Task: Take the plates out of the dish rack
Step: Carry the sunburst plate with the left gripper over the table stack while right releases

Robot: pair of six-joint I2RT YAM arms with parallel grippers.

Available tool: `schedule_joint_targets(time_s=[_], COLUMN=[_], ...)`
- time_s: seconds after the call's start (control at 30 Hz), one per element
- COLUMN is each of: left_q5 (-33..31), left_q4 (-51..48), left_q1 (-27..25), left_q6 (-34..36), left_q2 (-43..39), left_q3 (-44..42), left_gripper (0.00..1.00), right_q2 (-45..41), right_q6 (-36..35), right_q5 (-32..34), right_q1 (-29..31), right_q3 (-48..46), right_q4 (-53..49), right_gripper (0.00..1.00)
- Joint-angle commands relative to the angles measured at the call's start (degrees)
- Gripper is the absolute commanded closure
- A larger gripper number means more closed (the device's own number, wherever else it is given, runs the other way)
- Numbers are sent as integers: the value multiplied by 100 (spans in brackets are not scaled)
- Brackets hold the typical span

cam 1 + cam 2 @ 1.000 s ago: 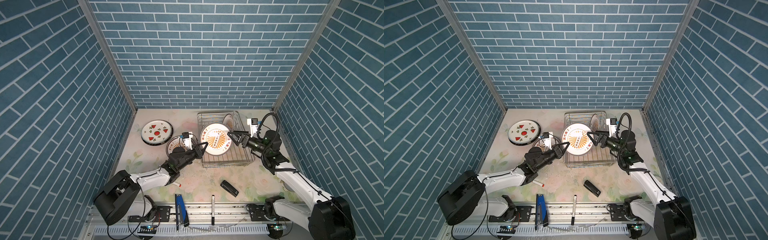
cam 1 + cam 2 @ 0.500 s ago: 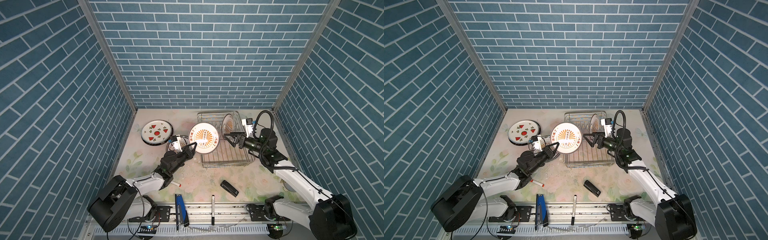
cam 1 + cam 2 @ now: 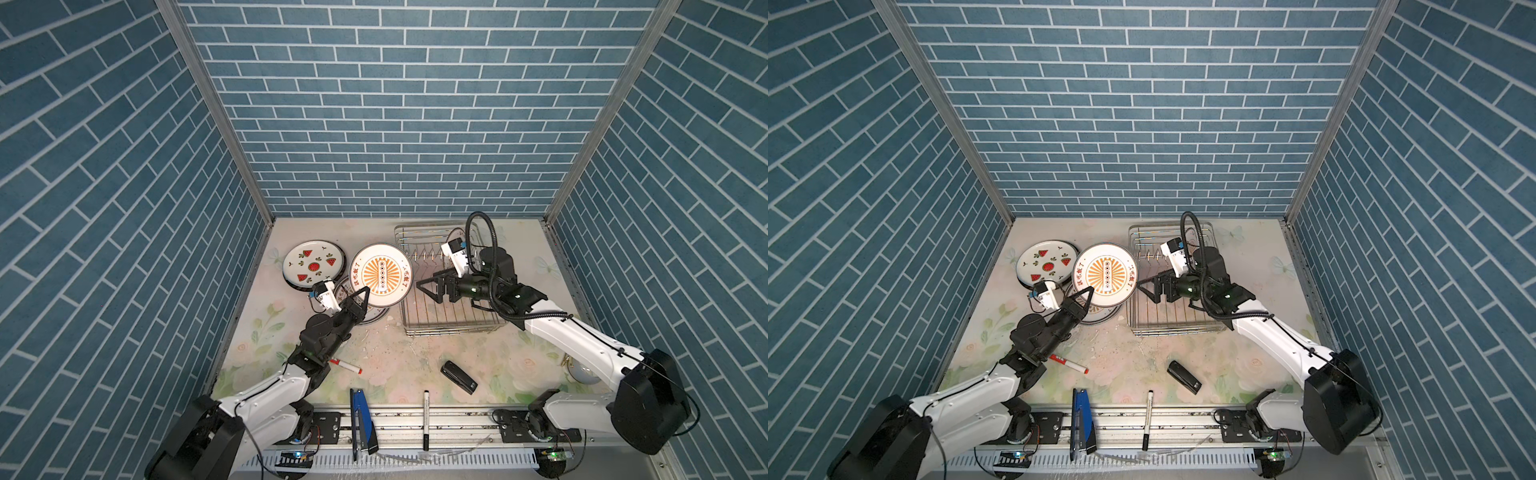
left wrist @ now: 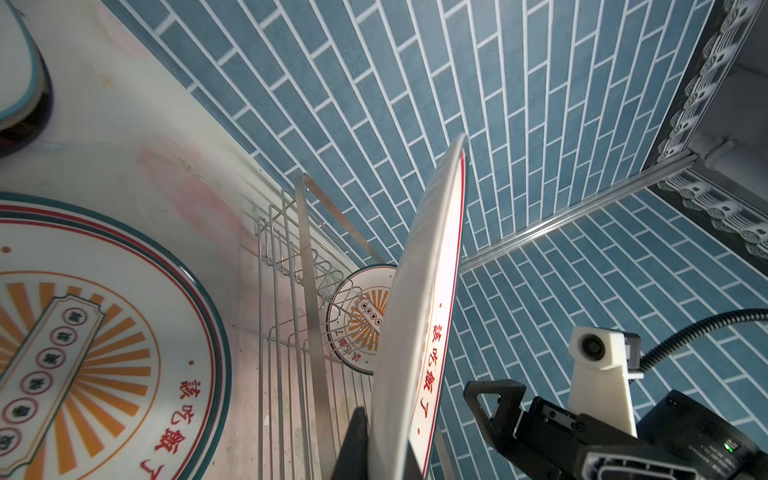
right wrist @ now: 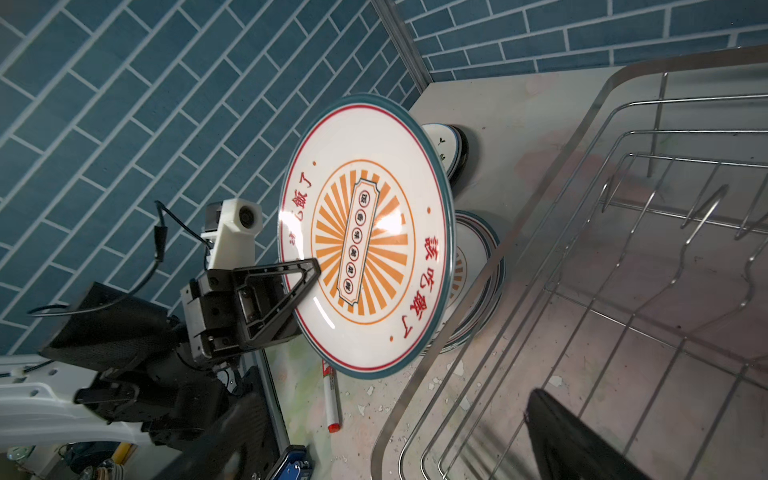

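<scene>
The left gripper brings the tilted plate down onto the flat stack of sunburst plates next and releases its rim, since matching plates already lie piled beneath it.
My left gripper [image 3: 360,296] [image 3: 1084,296] is shut on the rim of a sunburst plate [image 3: 381,272] [image 3: 1105,275], held tilted just left of the dish rack [image 3: 449,330] [image 3: 1171,328]. The left wrist view shows this plate [image 4: 419,332] edge-on between the jaws. It hangs over a flat stack of sunburst plates [image 3: 376,315] [image 4: 83,332]. Watermelon plates [image 3: 313,266] [image 3: 1048,264] are stacked further left. My right gripper [image 3: 432,286] [image 3: 1152,286] hovers open and empty over the rack's wire floor [image 5: 623,249]. One plate [image 4: 357,324] stands at the rack's far end.
A red-capped marker [image 3: 345,366] lies beside the left arm. A black stapler-like block [image 3: 458,377] sits in front of the rack. A blue tool [image 3: 359,419] and a black pen [image 3: 426,419] lie at the front rail. Brick walls close three sides.
The left gripper carried the sunburst plate leftward out of the rack to above the flat stack. The right gripper stayed open and moved left over the rack, following the plate.
</scene>
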Motion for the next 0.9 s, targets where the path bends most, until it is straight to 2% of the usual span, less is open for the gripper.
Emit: schedule_joint_targets(time_s=[0.0, 0.1, 0.2, 0.33, 0.43, 0.53, 0.87], left_q5=[-294, -389, -427, -459, -426, -445, -152], left_q4=[-620, -1436, -1431, -1929, -1927, -2075, -1377], left_q1=[92, 220, 334, 568, 725, 855, 1097], left_q6=[-49, -58, -238, -402, -528, -515, -797], left_q2=[-498, -949, -1176, -1397, -1389, -1255, -31], left_q3=[-125, -49, -244, -274, -368, -339, -316], left_gripper=[100, 100, 100, 100, 100, 100, 100], right_q2=[179, 338, 487, 656, 705, 867, 1397], right_q6=[-610, -665, -692, -748, -869, -1285, -1399], right_q5=[683, 1031, 1234, 1468, 1397, 1396, 1492], right_q1=[255, 441, 564, 734, 867, 1129, 1406], right_q3=[395, 542, 662, 813, 829, 1078, 1593], right_q4=[-582, -697, -784, -787, -654, -959, -1208], right_gripper=[1, 1, 1, 1, 1, 1, 1])
